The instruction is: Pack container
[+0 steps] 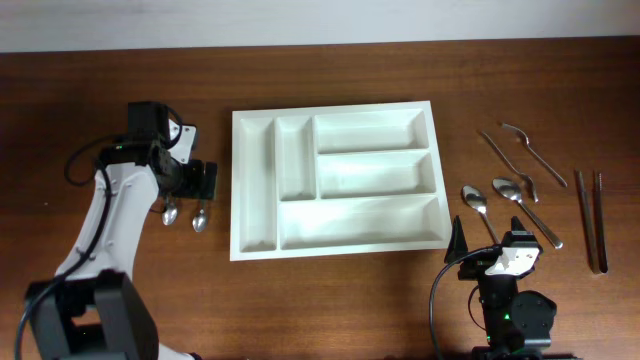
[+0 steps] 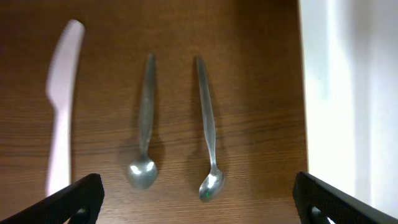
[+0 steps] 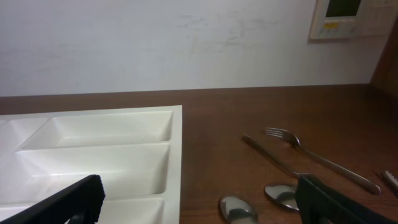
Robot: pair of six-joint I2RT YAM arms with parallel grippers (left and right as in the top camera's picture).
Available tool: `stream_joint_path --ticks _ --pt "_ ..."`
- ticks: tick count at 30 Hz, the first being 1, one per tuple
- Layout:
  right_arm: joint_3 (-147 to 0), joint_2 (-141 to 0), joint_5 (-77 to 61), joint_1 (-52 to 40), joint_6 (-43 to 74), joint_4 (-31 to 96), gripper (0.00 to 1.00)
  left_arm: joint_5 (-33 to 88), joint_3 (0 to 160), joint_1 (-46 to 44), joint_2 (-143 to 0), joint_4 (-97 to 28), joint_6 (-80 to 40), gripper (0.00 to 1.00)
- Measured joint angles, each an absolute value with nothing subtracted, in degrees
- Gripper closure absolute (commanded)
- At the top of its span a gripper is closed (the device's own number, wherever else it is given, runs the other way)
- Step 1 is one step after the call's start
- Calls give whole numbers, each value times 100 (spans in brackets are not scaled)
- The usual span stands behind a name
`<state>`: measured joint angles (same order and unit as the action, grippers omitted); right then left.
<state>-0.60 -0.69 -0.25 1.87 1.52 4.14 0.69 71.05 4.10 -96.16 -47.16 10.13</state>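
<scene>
I will move my left gripper down next onto the handle of the metal teaspoon nearer the tray, because that handle runs lengthwise between the gripper's spread fingers.
The white container (image 1: pixel 256 180), a cutlery tray with five compartments, lies mid-table with nothing in it; its edge shows in the left wrist view (image 2: pixel 348 93) and in the right wrist view (image 3: pixel 112 162). My left gripper (image 1: pixel 196 180) is open, hovering above two small teaspoons (image 2: pixel 144 124) (image 2: pixel 208 134) left of the tray. A white plastic knife (image 2: pixel 59 112) lies further left. My right gripper (image 1: pixel 487 240) is open and empty, low near the front edge, right of the tray. Two spoons (image 1: pixel 474 200) (image 1: pixel 520 200) lie just beyond it.
Right of the tray lie a fork (image 1: pixel 530 150), a long thin utensil (image 1: pixel 505 155) and two long metal pieces (image 1: pixel 590 215) near the right edge. The spoon bowls (image 3: pixel 239 208) and the fork (image 3: pixel 311 152) show in the right wrist view. A wall stands behind the table.
</scene>
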Motion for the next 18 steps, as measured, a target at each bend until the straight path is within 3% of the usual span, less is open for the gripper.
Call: stream_joint_path --ticks 2,5,12,18 --pt "-60 -69 -25 187 152 414 1 99 7105 410 -9732 -4713 1013 4" --pt "-60 -69 -25 187 150 414 1 134 7105 410 -9821 -4716 1079 23" --pt "-60 -69 -25 187 150 414 1 154 7107 410 -9977 -4626 1328 44" --pt "-60 -69 -25 187 152 414 1 156 7107 410 -10300 -4394 1404 46"
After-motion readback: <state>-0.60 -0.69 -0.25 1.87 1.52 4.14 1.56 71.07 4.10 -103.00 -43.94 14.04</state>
